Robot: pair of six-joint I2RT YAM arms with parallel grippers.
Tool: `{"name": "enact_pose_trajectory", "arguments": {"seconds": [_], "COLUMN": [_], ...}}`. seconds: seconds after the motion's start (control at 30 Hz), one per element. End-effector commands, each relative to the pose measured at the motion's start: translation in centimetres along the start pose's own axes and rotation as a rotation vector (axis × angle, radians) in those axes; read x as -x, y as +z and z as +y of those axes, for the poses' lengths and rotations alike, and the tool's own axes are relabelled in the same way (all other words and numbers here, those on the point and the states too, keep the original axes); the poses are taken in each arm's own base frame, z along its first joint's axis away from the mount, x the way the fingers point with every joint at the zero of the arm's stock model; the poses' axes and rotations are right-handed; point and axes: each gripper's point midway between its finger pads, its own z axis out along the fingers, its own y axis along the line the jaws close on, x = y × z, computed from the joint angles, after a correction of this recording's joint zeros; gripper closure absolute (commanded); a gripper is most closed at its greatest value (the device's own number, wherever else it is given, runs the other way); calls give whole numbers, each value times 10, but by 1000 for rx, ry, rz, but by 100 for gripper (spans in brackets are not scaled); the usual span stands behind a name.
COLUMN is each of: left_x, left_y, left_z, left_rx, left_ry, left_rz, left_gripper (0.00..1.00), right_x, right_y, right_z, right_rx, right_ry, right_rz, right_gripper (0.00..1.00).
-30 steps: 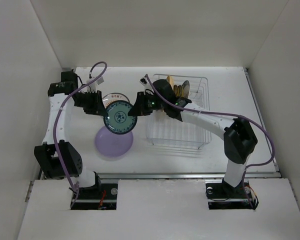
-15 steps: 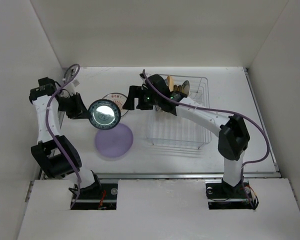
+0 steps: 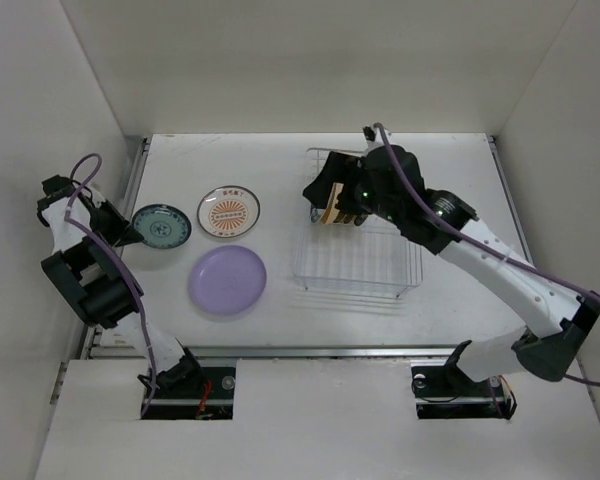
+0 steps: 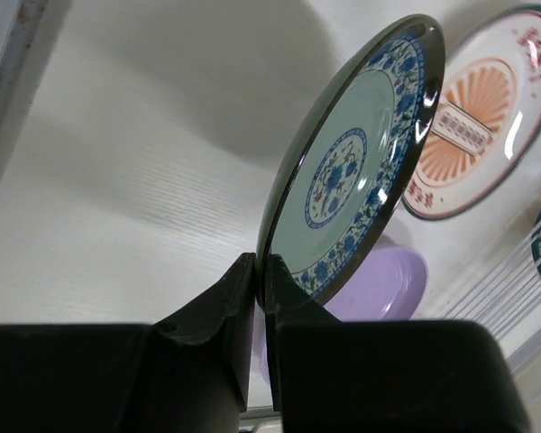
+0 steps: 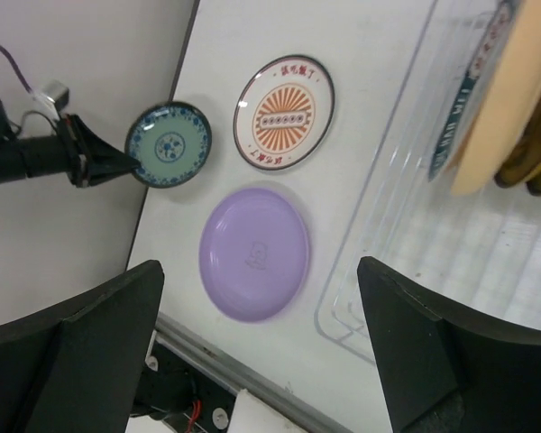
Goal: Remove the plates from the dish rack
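My right gripper next moves down past the mustard plates onto the lettered plate's rim, which lies below and to its right in the top view.
My left gripper (image 3: 123, 232) is shut on the rim of the teal patterned plate (image 3: 161, 226), low over the table's far left; the fingers (image 4: 239, 298) pinch its edge below the plate's (image 4: 352, 171) face. The orange-patterned plate (image 3: 228, 211) and the lavender plate (image 3: 227, 280) lie flat on the table. My right gripper (image 3: 318, 198) hangs open and holds nothing, above the left end of the dish rack (image 3: 380, 270). In the rack (image 5: 406, 207) stand a pale yellow plate (image 5: 514, 99), a blue-rimmed plate (image 5: 464, 113) and mustard plates (image 5: 534, 162).
White walls close in the table on the left, back and right. The left wall stands just behind my left arm (image 3: 75, 260). A metal rail (image 3: 320, 351) runs along the near table edge. Purple cables trail from both arms.
My right gripper opened and let go of the teal plate, then drew back right over the rack. My left arm swung the plate left and down beside the orange-patterned plate.
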Motion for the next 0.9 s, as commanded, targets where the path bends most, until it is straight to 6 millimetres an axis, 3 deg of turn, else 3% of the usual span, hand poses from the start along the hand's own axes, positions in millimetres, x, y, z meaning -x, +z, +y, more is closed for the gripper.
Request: {"name": "enact_pose_trajectory", "arguments": {"seconds": [0.0, 0.07, 0.23, 0.33, 0.53, 0.7, 0.73, 0.87], "left_x": [11, 8, -5, -3, -6, -7, -9, -19], "left_y": [19, 36, 51, 52, 46, 40, 38, 25], "left_z": [22, 33, 43, 43, 43, 37, 36, 29], "left_rx": [30, 28, 16, 18, 36, 50, 50, 38], "left_ry": [-140, -190, -224, -230, -227, -186, -187, -175], "left_rz": [21, 78, 138, 151, 146, 129, 130, 107], "left_gripper": [100, 100, 100, 84, 54, 38, 38, 30], "right_x": [2, 7, 18, 17, 21, 34, 45, 51], "right_y": [-19, -29, -39, -41, -47, -56, -56, -37], "right_z": [-20, -25, -31, -43, -89, -122, -134, -162], "right_rx": [-95, -111, -138, -184, -387, -473, -519, -679], "right_ry": [3, 4, 8, 5, 60, 102, 111, 77], "right_rz": [-31, -56, -109, -104, -149, -213, -248, -262], "right_gripper": [6, 6, 1, 1, 1, 1, 1, 1]}}
